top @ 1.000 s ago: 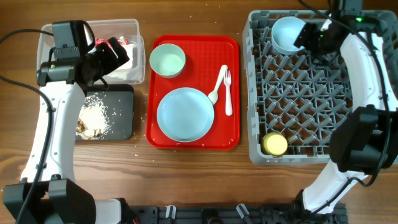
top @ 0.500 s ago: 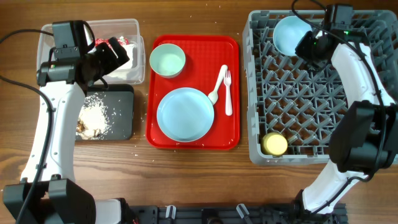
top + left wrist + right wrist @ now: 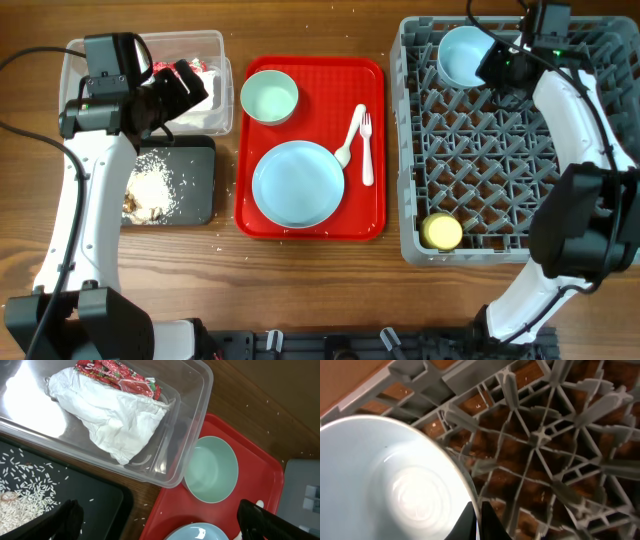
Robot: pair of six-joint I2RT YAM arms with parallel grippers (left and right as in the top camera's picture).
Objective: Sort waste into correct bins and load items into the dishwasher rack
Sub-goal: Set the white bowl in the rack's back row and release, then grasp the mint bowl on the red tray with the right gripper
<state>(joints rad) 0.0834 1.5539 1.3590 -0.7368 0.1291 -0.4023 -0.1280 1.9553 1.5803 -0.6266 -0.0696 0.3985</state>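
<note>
Next I will lift and turn the face-up bowl in my right gripper, carry it left in the overhead view to the rack's far corner, lower and release it.
The grey dishwasher rack holds a pale blue bowl a little to the right of its far left corner and a yellow cup at its near left. My right gripper is shut on that bowl's rim, one finger inside and one outside. My left gripper hangs open over the edge of the clear tub, which contains the napkin and red wrapper. A second bowl, the plate, spoon and fork lie on the red tray.
The black tray in front of the clear tub holds crumbly food scraps. A few loose grains lie on the wood between the black tray and the red tray. Upright pegs fill the rack beside the held bowl.
My right gripper has closed onto the rim of the bowl in the rack, and it has moved slightly down. The left arm has stayed still.
</note>
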